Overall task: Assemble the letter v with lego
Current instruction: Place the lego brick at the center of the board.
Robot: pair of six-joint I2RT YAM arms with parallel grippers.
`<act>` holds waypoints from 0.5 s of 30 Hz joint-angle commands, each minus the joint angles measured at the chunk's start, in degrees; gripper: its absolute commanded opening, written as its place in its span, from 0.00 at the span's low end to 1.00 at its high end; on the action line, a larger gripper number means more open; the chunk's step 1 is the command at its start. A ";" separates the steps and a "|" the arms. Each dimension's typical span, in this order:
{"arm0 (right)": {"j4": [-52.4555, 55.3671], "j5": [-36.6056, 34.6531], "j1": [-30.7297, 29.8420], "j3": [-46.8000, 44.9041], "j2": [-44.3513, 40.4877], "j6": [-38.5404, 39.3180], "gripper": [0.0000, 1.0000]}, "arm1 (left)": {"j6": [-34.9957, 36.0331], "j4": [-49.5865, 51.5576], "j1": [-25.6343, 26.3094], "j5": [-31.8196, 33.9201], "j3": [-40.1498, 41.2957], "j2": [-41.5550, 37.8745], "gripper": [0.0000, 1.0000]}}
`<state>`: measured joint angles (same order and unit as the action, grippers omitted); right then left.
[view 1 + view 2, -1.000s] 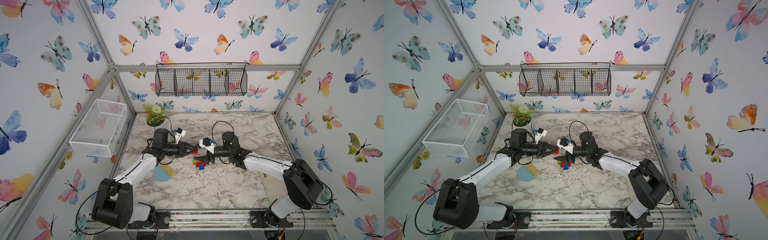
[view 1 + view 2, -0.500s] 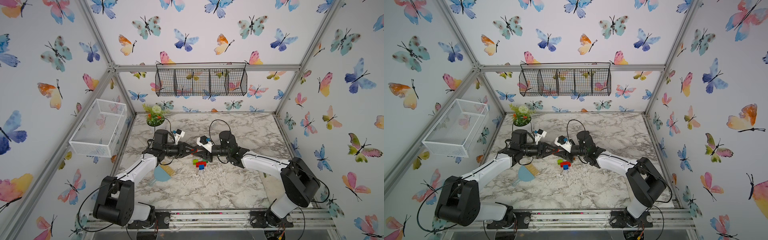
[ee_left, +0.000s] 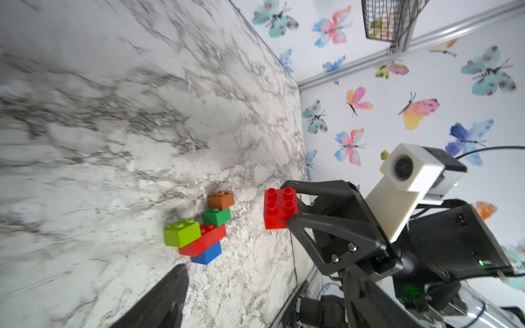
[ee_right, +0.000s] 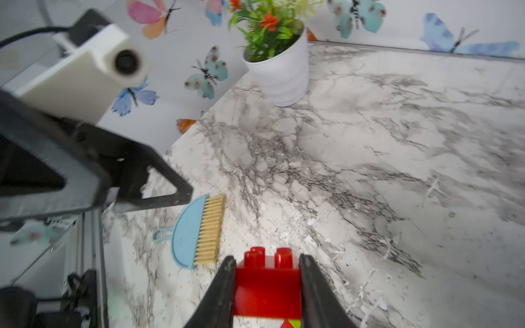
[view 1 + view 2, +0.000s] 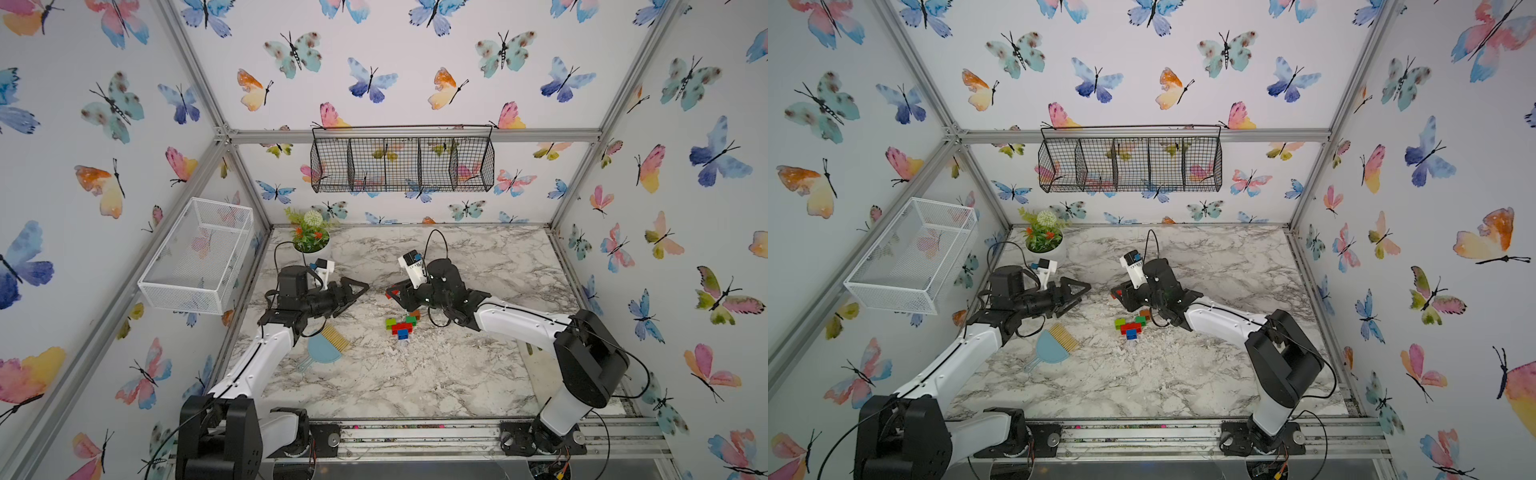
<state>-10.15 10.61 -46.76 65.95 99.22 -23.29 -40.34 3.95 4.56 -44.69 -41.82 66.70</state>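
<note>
The tabletop just past the lime brick (image 5: 384, 313) is below my right gripper, so my right gripper will tip downward, lower the red brick and release it to make the shorter arm longer.
My right gripper (image 5: 392, 293) (image 4: 267, 259) is shut on a square red lego brick (image 5: 389, 294) (image 5: 1114, 295) (image 3: 279, 208) (image 4: 268, 286), held well above the marble table. Below it on the table lie joined lego bricks (image 5: 401, 326) (image 5: 1130, 326): lime (image 3: 181, 233), long red (image 3: 204, 240), blue (image 3: 207, 254), green (image 3: 217, 216) and orange (image 3: 221, 199). They form part of the letter v. My left gripper (image 5: 357, 296) (image 5: 1079, 293) (image 3: 264, 298) stands open and empty to the left, facing the right one across a gap.
A blue-and-tan hand brush (image 5: 324, 347) (image 4: 196, 230) lies near the left arm. A white plant pot (image 5: 309, 243) (image 4: 279, 71) stands at the back left. A white wire basket (image 5: 199, 253) hangs on the left wall, a black one (image 5: 401, 160) on the back wall.
The two grippers met in the middle. The right one shut on the red brick, the left one opened, let it go and drew back to the left.
</note>
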 commanded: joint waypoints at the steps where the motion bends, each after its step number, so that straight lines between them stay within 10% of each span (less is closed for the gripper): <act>1: 11.28 -14.61 -2.42 6.06 5.72 -13.88 0.15 | 2.81 11.66 -0.94 13.24 -1.29 -1.99 0.87; 15: 16.90 -30.87 -8.52 19.87 23.42 -15.05 0.13 | 7.65 17.89 -1.31 20.96 0.47 -3.39 0.88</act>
<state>3.84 -15.66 -55.00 84.23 120.99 -36.67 -35.03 20.25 3.44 -25.12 -41.65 64.23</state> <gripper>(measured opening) 0.351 0.878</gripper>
